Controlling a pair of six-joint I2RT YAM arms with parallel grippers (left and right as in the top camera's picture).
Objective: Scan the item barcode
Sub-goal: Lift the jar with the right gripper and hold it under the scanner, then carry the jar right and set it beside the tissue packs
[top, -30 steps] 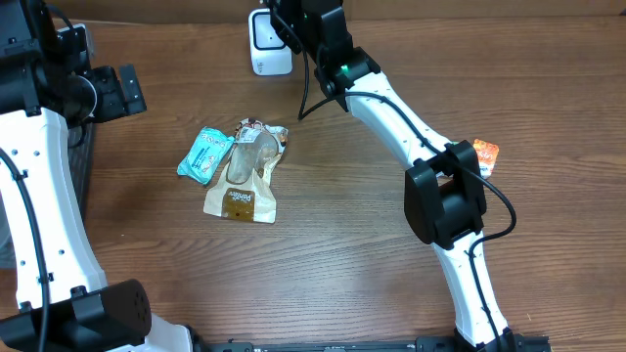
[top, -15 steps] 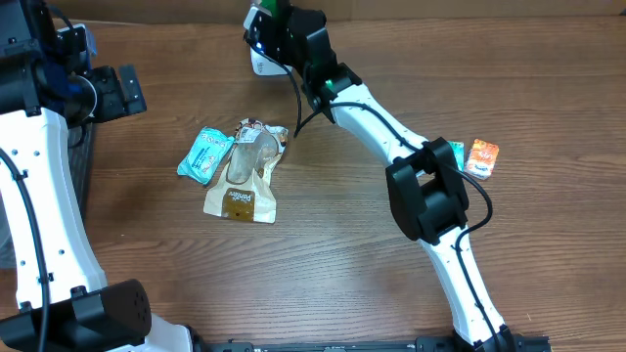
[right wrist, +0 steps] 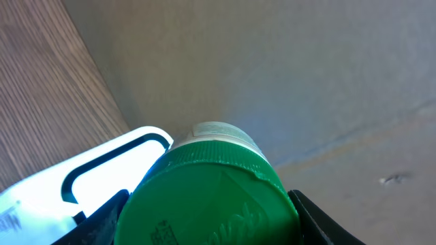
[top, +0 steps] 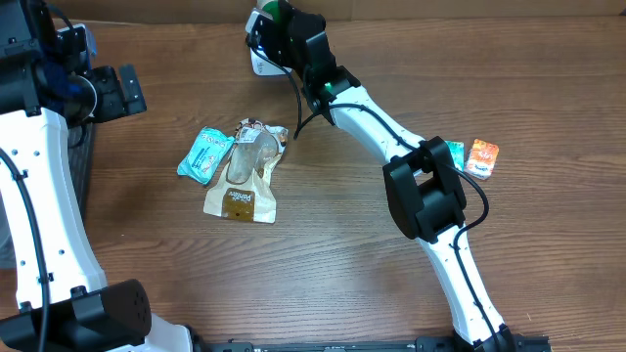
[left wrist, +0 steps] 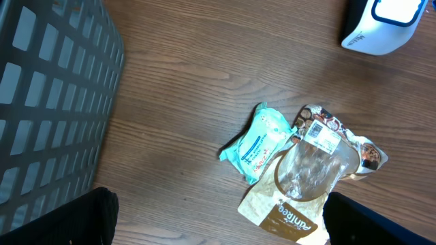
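Note:
I need to move my right gripper back, to the right in the overhead view, and down to release the item, as the tabletop beyond the small teal packet is bare.
My right gripper (right wrist: pixel 208 224) is shut on the item, a round container with a green lid (right wrist: pixel 211 194), one finger on each side of it. It is held at the table's far edge, right over the white scanner (right wrist: pixel 82 184). In the overhead view the green lid (top: pixel 273 12) shows just above the scanner (top: pixel 262 61), with the right gripper (top: pixel 277 23) around it. I cannot make out the item's barcode. My left gripper (left wrist: pixel 225 224) hangs open and empty over the table's left side, its dark fingers (left wrist: pixel 95 218) spread wide.
A teal packet (left wrist: pixel 257 143) and a brown pouch with a clear window (left wrist: pixel 300 184) lie mid-table. A dark mesh basket (left wrist: pixel 48 102) stands at the left. An orange packet (top: pixel 483 157) and a small teal one (top: pixel 456 152) lie at the right.
The right arm swung left with the green-lidded item, bringing it over the scanner. It has barely moved in the last half second. The left arm is still.

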